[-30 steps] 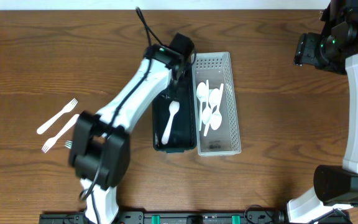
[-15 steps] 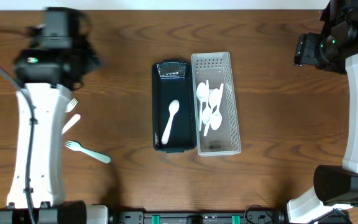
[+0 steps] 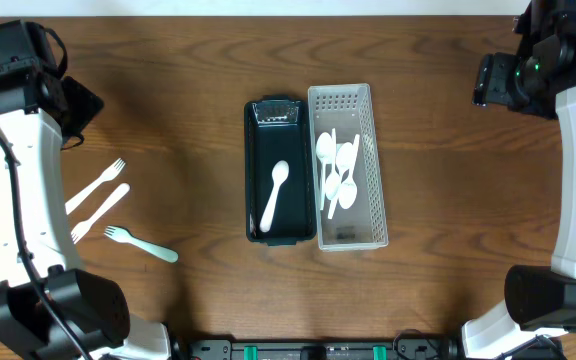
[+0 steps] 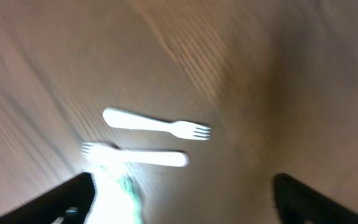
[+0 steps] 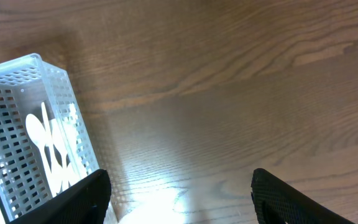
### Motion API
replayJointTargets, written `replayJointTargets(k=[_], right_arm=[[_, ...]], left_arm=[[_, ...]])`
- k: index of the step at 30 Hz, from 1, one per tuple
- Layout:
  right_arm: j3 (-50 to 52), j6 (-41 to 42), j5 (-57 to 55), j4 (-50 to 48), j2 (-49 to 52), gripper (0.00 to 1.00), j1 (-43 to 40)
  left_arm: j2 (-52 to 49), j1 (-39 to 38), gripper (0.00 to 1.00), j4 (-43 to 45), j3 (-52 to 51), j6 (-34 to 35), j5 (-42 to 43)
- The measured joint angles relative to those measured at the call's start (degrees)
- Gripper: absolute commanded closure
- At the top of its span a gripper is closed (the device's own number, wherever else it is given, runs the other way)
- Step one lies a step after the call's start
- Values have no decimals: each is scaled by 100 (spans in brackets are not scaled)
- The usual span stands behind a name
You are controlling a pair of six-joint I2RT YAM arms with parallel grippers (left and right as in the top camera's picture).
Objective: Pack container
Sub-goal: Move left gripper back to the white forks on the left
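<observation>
My left gripper needs to go down and turn next so its open fingers go on either side of the farther white fork's neck (image 3: 98, 181) (image 4: 169, 127), because the fork lies crosswise to them.
A black container (image 3: 281, 170) stands mid-table with one white spoon (image 3: 275, 193) lying in it. A white perforated basket (image 3: 346, 166) beside it on the right holds several white spoons (image 3: 337, 172); it also shows in the right wrist view (image 5: 27, 134). Two white forks (image 3: 93, 186) (image 3: 100, 213) and a pale green fork (image 3: 141, 244) lie at the left. The white forks show blurred in the left wrist view (image 4: 156, 123) (image 4: 135, 155). My left gripper (image 4: 182, 196) is open and empty above them. My right gripper (image 5: 182, 193) is open and empty over bare wood at the far right.
The left arm (image 3: 18, 160) runs along the left edge of the table. The right arm (image 3: 573, 130) stands along the right edge. Bare wood lies between the forks and the black container.
My left arm has swung from over the black container to the far left of the table. The pale green fork now shows beside the white forks. The right arm has not moved.
</observation>
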State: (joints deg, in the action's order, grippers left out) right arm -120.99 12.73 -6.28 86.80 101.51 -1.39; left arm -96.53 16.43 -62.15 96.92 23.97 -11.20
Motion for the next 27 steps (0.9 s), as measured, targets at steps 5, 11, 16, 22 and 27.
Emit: replayJointTargets(k=[5, 11, 16, 22, 27], right_arm=[[0, 0, 0, 0, 0, 24, 0], [0, 0, 0, 31, 0, 23, 0], [0, 0, 0, 68, 0, 23, 0], [0, -2, 0, 109, 0, 19, 0], [0, -2, 0, 175, 0, 20, 0]], left_arm=[[-70, 9, 13, 2, -4, -3167, 33], [-70, 109, 7, -33, -4, -6172, 33], [-208, 468, 5, -24, -4, -7471, 249], [-964, 754, 4, -46, -4, -8220, 610], [-1661, 780, 4, -81, -13, -8607, 697]])
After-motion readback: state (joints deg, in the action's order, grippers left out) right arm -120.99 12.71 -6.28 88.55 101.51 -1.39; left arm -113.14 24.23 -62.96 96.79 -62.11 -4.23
